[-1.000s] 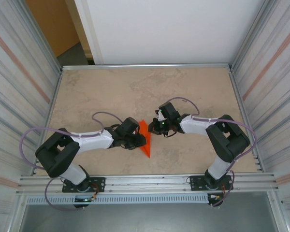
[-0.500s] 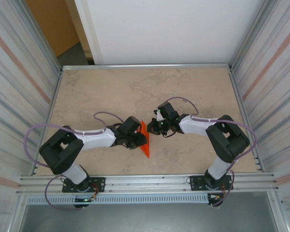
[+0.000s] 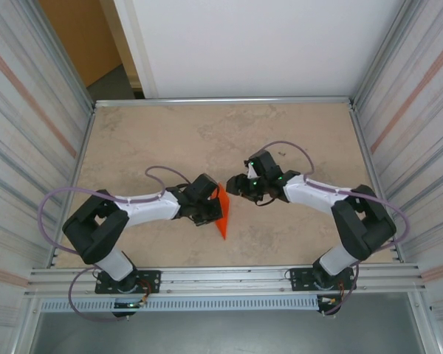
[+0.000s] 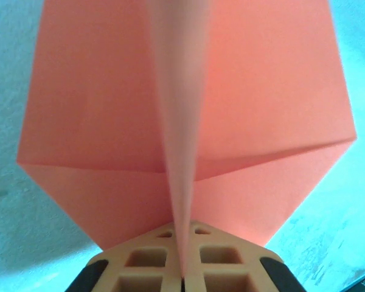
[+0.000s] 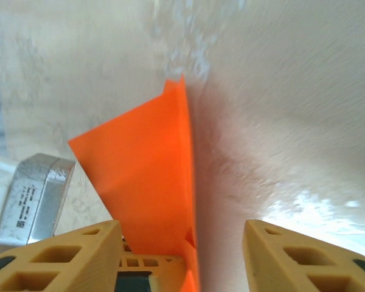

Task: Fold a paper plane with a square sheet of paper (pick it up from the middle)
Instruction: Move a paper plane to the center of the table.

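Note:
My left gripper should next carry the orange paper plane (image 3: 222, 220) outward and let go of it on the clear tabletop, because that open part of the tabletop is outward of the gripper.
The orange paper plane (image 3: 222, 220) is a narrow pointed dart standing on edge at the table's middle, its tip toward the near edge. My left gripper (image 3: 213, 212) is shut on it from the left. In the left wrist view the fingertips (image 4: 164, 243) pinch the centre fold of the plane (image 4: 97, 121), and the wings spread to either side. My right gripper (image 3: 233, 189) hovers just right of the plane's far end, open. In the right wrist view its fingers (image 5: 79, 249) stand wide apart around the plane (image 5: 146, 170) without touching it.
The beige stone-pattern table (image 3: 207, 133) is walled by metal rails on all sides. A rail (image 3: 221, 276) runs along the near edge by the arm bases. A grey metal block (image 5: 33, 194) shows at the left of the right wrist view.
The right gripper has opened, let go of the plane and drawn back slightly to the right. The left gripper has closed on the centre fold.

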`<state>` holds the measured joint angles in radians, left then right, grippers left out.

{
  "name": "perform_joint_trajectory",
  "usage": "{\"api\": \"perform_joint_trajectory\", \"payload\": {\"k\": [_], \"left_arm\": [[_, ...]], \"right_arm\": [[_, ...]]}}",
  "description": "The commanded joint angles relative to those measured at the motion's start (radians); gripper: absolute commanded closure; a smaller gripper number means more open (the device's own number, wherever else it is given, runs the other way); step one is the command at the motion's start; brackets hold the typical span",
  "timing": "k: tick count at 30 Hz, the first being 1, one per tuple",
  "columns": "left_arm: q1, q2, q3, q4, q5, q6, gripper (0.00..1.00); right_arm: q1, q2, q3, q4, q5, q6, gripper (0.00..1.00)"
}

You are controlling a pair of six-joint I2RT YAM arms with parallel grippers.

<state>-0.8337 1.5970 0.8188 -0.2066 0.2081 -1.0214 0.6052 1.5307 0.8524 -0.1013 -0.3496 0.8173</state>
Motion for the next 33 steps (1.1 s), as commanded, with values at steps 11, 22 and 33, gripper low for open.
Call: {"api": "perform_joint_trajectory", "payload": {"k": [11, 22, 33], "left_arm": [[0.087, 0.101, 0.39, -0.52, -0.226, 0.39, 0.96], [0.152, 0.455, 0.842, -0.68, -0.346, 0.497, 0.96], [0.173, 0.619, 0.985, -0.687, -0.339, 0.448, 0.9]], "right_arm": [[-0.167, -0.304, -0.128, -0.137, 0.235, -0.169, 0.22], [-0.281, -0.349, -0.178, -0.124, 0.134, -0.233, 0.21], [-0.308, -0.332, -0.197, -0.097, 0.083, -0.247, 0.2]]}}
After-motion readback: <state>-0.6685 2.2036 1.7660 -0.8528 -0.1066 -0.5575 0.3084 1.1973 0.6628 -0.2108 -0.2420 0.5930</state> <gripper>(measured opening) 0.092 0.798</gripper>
